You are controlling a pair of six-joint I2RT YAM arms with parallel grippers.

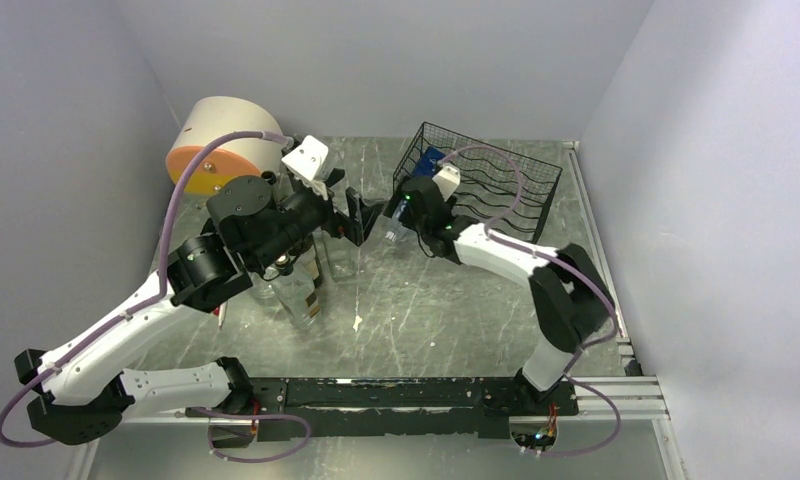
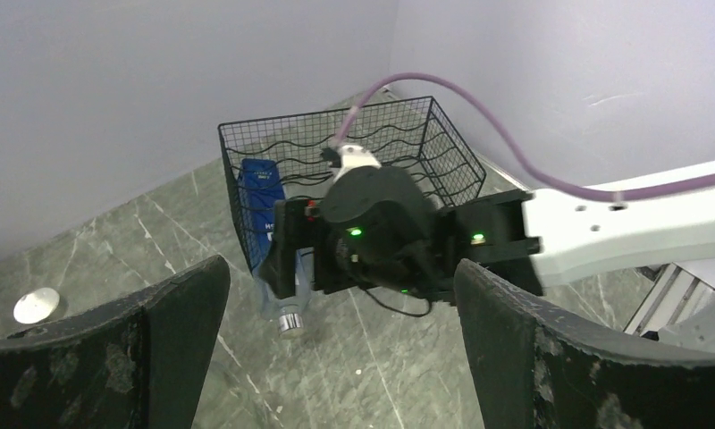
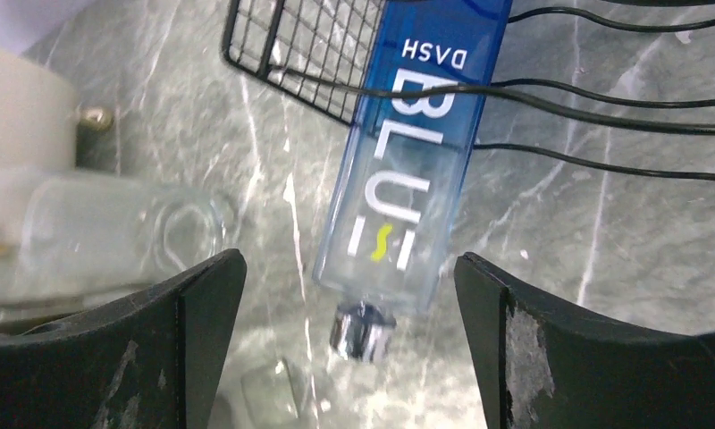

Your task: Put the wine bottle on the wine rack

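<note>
The blue bottle already lies racked, so my right gripper will next swing off the wine rack (image 3: 604, 116) to the left in the top view, onto the nearest clear bottle.
The bottle (image 3: 414, 174), blue with white lettering and a silver cap (image 3: 359, 331), lies tilted on the black wire wine rack (image 3: 604, 116). Its neck end hangs out past the rack's mesh end. My right gripper (image 3: 349, 357) is open, its fingers standing wide on either side of the cap without touching it. From the left wrist, the bottle (image 2: 264, 210) shows at the left end of the rack (image 2: 385, 143), behind the right gripper's body (image 2: 372, 232). My left gripper (image 2: 340, 357) is open and holds nothing, facing the right gripper (image 1: 391, 230) close by.
A cream cylinder with an orange face (image 1: 211, 150) stands at the back left. Clear glass bottles (image 1: 301, 290) stand under the left arm, and one (image 3: 113, 237) stands left of the right gripper. A small white cap (image 2: 37, 306) sits on a standing clear bottle.
</note>
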